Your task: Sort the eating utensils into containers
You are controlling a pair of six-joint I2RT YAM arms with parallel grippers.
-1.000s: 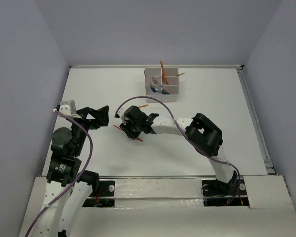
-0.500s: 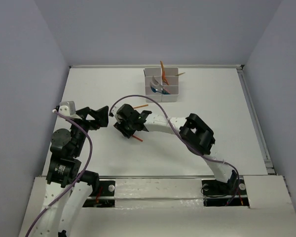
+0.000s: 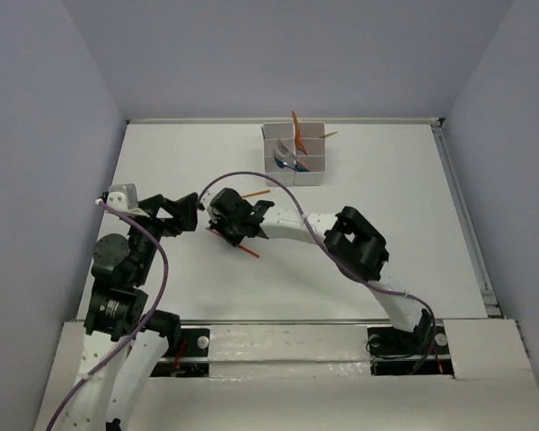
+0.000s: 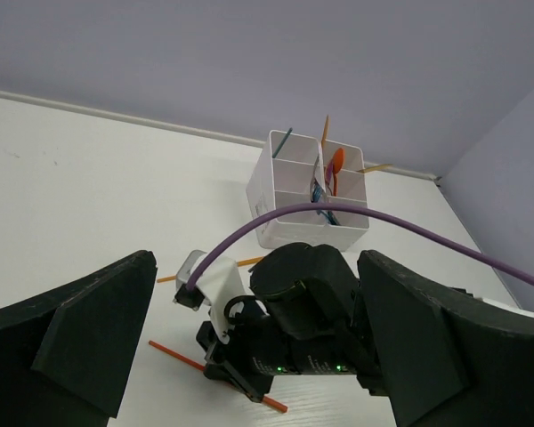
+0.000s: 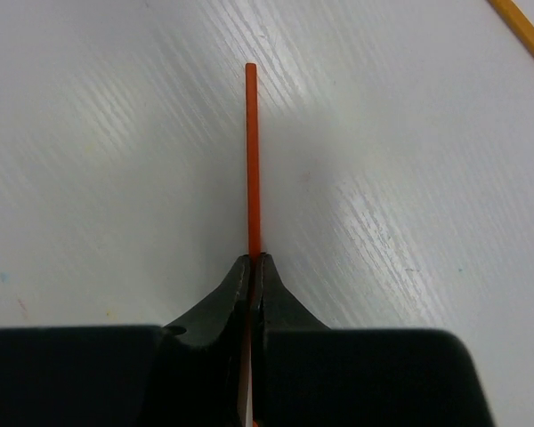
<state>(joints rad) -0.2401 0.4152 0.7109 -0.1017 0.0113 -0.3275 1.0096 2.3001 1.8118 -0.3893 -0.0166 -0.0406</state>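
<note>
The teal stick stands in the far left section (image 3: 277,132) of the container, so I will next move my right gripper up and outward, then down over that section to release its orange-red stick.
My right gripper (image 5: 252,260) is shut on a thin orange-red stick (image 5: 251,160) that lies low over the white table, left of centre (image 3: 248,252). The stick also shows under the right wrist in the left wrist view (image 4: 173,354). My left gripper (image 3: 185,214) is open and empty, just left of the right gripper, with its fingers (image 4: 80,329) wide apart. The white bin block (image 3: 296,171) stands at the back centre and holds an orange spoon (image 4: 336,162), a teal stick (image 4: 281,142) and other utensils.
A yellow-orange stick (image 3: 256,192) lies on the table between the right gripper and the bins, and shows in the right wrist view (image 5: 521,36). A purple cable (image 4: 338,212) arcs over the right wrist. Grey walls bound the table on three sides.
My right gripper has shifted a little to the left and away from the bases, along the orange-red stick. The stick lies about where it was. The left arm has not moved.
</note>
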